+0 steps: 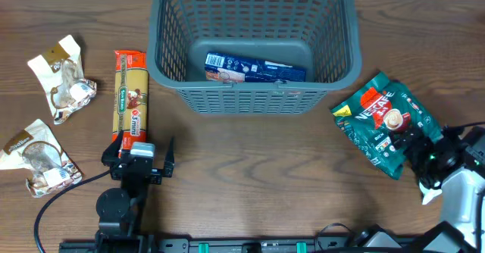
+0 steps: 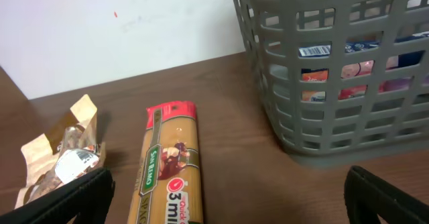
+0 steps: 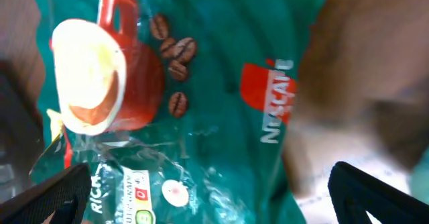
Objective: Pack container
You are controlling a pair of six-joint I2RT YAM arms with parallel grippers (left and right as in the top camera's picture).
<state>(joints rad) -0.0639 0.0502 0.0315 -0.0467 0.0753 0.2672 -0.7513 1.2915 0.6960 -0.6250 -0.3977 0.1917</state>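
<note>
The green Nescafe bag already spreads between the open fingers, so next I should tilt my right gripper flatter, lower it onto the bag's near edge (image 3: 208, 187) and close it.
The container, a dark grey lattice basket (image 1: 341, 64), stands at the back centre with a blue packet (image 1: 255, 67) on its floor. In the left wrist view the basket (image 2: 335, 63) is at the upper right. A long spaghetti pack (image 1: 129, 101) lies left of it. My left gripper (image 1: 142, 156) is open at the pack's near end; the pack (image 2: 171, 163) lies between the fingers (image 2: 221, 204), close to the left one. My right gripper (image 1: 426, 160) is open over the near right corner of a green Nescafe bag (image 1: 385, 119). The bag (image 3: 201, 96) fills the space between the fingers (image 3: 208, 197).
Two crumpled beige snack packets (image 1: 62, 77) (image 1: 38, 158) lie at the far left; one shows in the left wrist view (image 2: 64, 157). A black cable (image 1: 53, 200) trails at the front left. A white wall (image 2: 120, 29) rises behind the table.
</note>
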